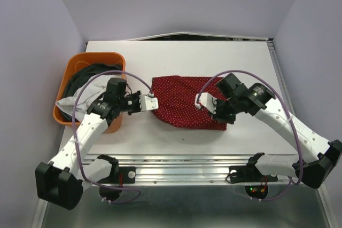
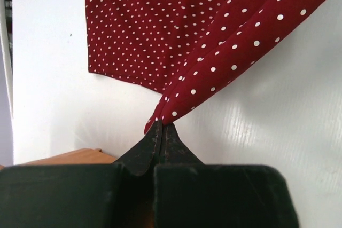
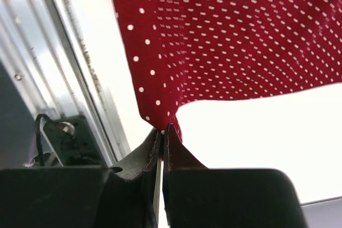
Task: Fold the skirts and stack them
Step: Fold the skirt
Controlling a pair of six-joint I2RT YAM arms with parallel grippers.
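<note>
The robot needs to carry the pinched edge in its right gripper outward over the red skirt point(image 1: 184, 102) to its far corner point(image 1: 219, 78) next and let it go, because the far half is spread flat.
The red skirt point(image 1: 184, 102) with tiny white dots lies partly lifted in the middle of the white table point(image 1: 176, 57). My left gripper point(image 1: 151, 101) is shut on its left corner; in the left wrist view the dotted cloth point(image 2: 160, 25) rises from the pinched tips point(image 2: 162, 126). My right gripper point(image 1: 200, 101) is shut on an edge over the skirt's right half. In the right wrist view the red skirt point(image 3: 240, 36) hangs taut from the closed tips point(image 3: 165, 130). The dark grey skirt point(image 1: 93, 73) and the white skirt point(image 1: 67, 104) lie bundled in the basket.
The orange plastic basket point(image 1: 91, 57) stands at the table's left edge, close beside my left arm. A metal rail point(image 1: 181, 164) runs along the near edge, also seen as a rail point(image 3: 59, 78) in the right wrist view. Purple walls enclose the table.
</note>
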